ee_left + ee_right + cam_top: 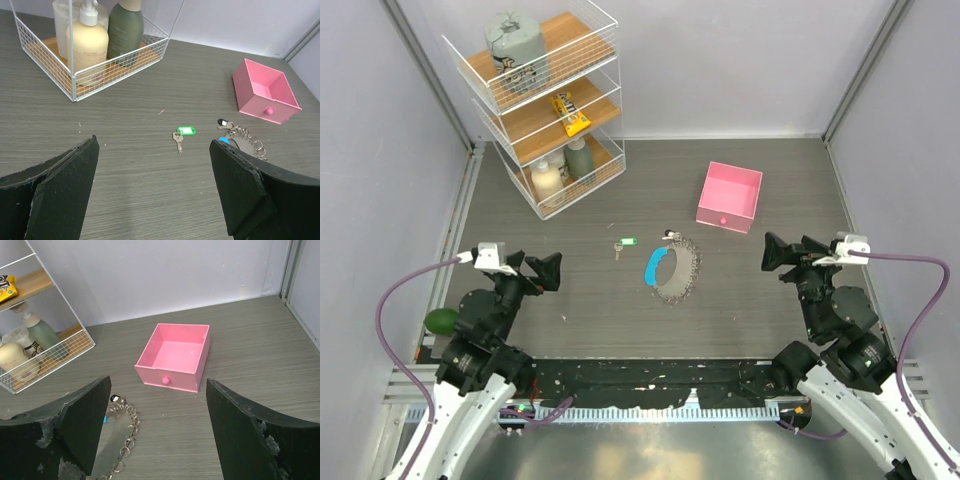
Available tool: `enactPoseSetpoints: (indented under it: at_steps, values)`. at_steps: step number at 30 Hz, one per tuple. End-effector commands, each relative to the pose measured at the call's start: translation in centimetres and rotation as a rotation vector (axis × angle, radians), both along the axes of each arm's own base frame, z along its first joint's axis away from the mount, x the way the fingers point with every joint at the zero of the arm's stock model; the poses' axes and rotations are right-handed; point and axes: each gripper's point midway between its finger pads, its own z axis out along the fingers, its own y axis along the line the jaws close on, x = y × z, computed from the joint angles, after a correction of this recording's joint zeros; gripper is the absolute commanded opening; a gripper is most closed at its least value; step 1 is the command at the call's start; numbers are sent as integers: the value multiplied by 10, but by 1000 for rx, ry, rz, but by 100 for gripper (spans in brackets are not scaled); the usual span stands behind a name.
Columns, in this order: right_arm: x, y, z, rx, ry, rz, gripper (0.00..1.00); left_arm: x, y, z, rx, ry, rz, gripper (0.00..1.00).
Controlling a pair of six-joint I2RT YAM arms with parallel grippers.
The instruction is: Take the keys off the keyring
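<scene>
My right gripper will swing across and lower next, fingers down, since the end of the fringe of metal rings by the black tag (pixel 668 235) lies flat below it, to its left in the top view.
The keyring (pixel 672 272) lies flat mid-table, a grey metal plate with a bright blue handle (pixel 657 264) on its left side. Metal rings (pixel 693 264) form a small silver fringe along its right side, with a key and a black tag (pixel 668 235) at the top. One loose key with a green tag (pixel 624 243) lies just left of the ring, apart from it. My left gripper (pixel 548 272) is open and empty, well left of the ring. My right gripper (pixel 775 252) is open and empty, to its right. The left wrist view shows the green-tagged key (pixel 183 133) and part of the ring (pixel 246 138). The right wrist view shows the fringe (pixel 126 432).
A pink open box (pixel 730 197) stands behind and right of the ring; it also shows in the right wrist view (pixel 176 357). A white wire shelf rack (pixel 545 100) with bottles stands at the back left. A green object (pixel 442 320) lies by the left arm's base.
</scene>
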Motion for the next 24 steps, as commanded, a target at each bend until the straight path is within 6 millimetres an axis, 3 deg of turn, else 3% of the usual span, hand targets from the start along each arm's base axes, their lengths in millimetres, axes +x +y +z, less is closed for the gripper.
enactPoseSetpoints:
  at_steps: [1,9,11,18,24]
  values:
    - [5,4,8,15,-24,-1,83,6,-1,7,12,-23,5,100]
    - [16,13,-1,-2,17,6,83,13,-7,6,4,-25,-7,100]
    - [20,20,-6,-15,40,23,87,17,-10,5,8,-15,-15,100]
    - [58,83,-58,7,247,162,97,40,-25,-25,-10,103,-22,100]
    - [102,141,-108,-37,477,248,69,52,-41,-48,34,170,-78,100]
